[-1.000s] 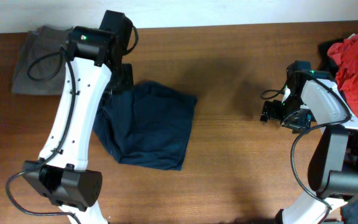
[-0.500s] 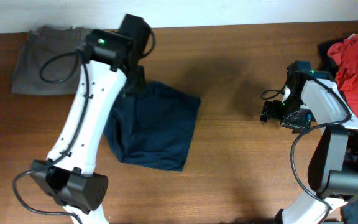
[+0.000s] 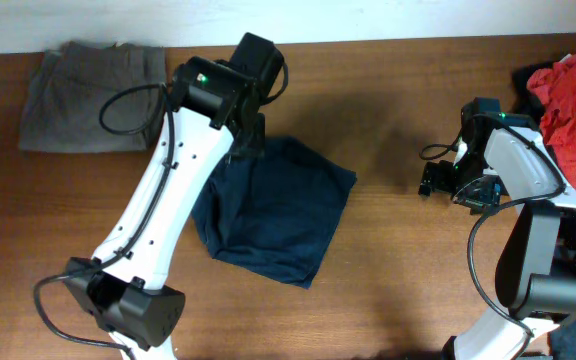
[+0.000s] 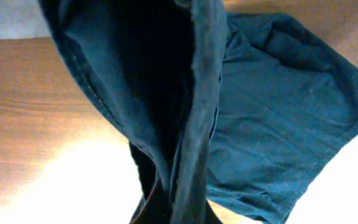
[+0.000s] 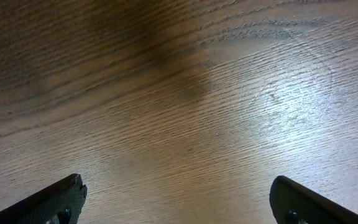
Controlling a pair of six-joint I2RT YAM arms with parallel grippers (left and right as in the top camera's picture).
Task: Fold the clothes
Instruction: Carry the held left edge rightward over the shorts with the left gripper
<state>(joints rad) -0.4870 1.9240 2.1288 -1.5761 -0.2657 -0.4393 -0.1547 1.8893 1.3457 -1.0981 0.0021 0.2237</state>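
The navy cloth (image 4: 191, 124) hangs bunched. My left gripper needs to move toward the grey-khaki trousers next, then go back the other way and come down over the flat half's far end (image 4: 331, 74) to release.
The dark navy-blue trousers (image 3: 273, 215) lie folded in the middle of the table, their far left corner lifted. My left gripper (image 3: 249, 140) is shut on that corner; in the left wrist view the navy cloth (image 4: 191, 124) hangs bunched from the jaws, which it hides. Grey-khaki trousers (image 3: 88, 85) lie folded at the far left. A red garment (image 3: 573, 105) lies on black ones at the right edge. My right gripper (image 3: 438, 182) is open and empty just above bare wood (image 5: 179, 124), well right of the navy trousers.
The wooden table (image 3: 398, 270) runs across the whole view, its far edge along the top. The right arm's base stands at the lower right next to the red pile.
My left gripper has moved to the right, dragging the navy trousers with it across the table. The right arm has not moved.
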